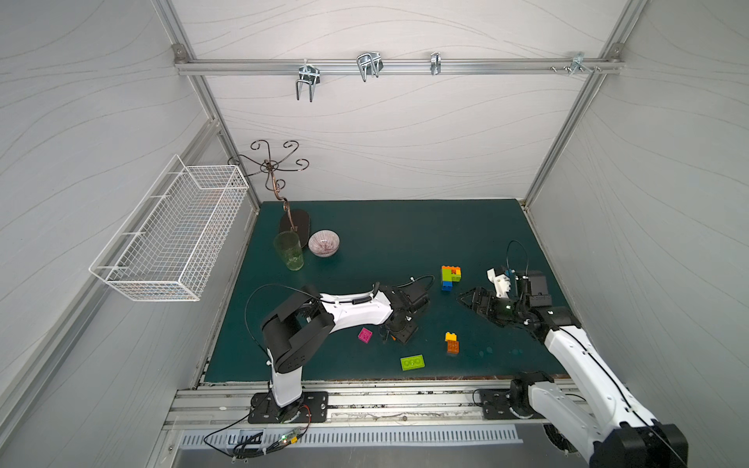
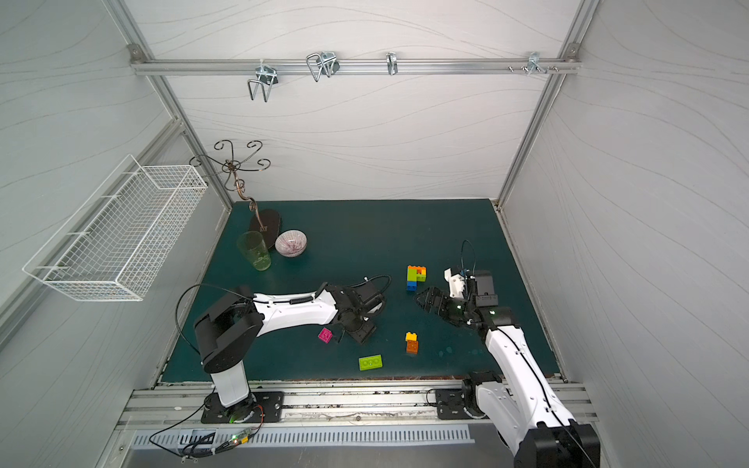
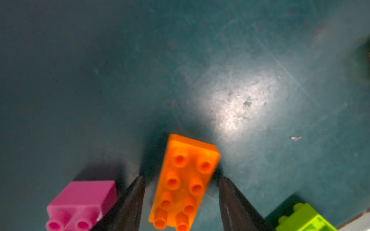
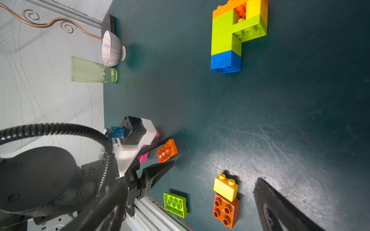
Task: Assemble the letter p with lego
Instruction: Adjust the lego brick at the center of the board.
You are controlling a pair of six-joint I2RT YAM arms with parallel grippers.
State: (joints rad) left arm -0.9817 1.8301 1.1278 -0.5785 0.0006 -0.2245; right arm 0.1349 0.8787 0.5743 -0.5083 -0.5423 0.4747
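Next, my right gripper will move across toward my left gripper to close on the oblong orange brick [image 4: 167, 150], since the other fingers stand astride it and mine hover empty.
An orange lego brick [image 3: 184, 184] with several studs lies flat on the green mat. My left gripper [image 3: 182, 177] stands open astride it, with a gap between each finger and the brick's sides. Beside one finger lies a magenta brick [image 1: 365, 335], and a lime brick [image 1: 412, 362] lies studs down near the front edge. A yellow brick [image 4: 225, 188] sits against a dark orange one [image 4: 226, 210]. A built piece [image 1: 450, 277] of orange, yellow, lime and blue bricks lies at mid right. My right gripper [image 1: 470, 295] hovers open and empty beside it.
A striped bowl [image 1: 323, 243], a green glass [image 1: 289, 250] and a copper wire stand [image 1: 283, 194] sit at the back left. A white wire basket [image 1: 174, 231] hangs on the left wall. The metal rail [image 1: 364, 391] runs along the mat's front edge.
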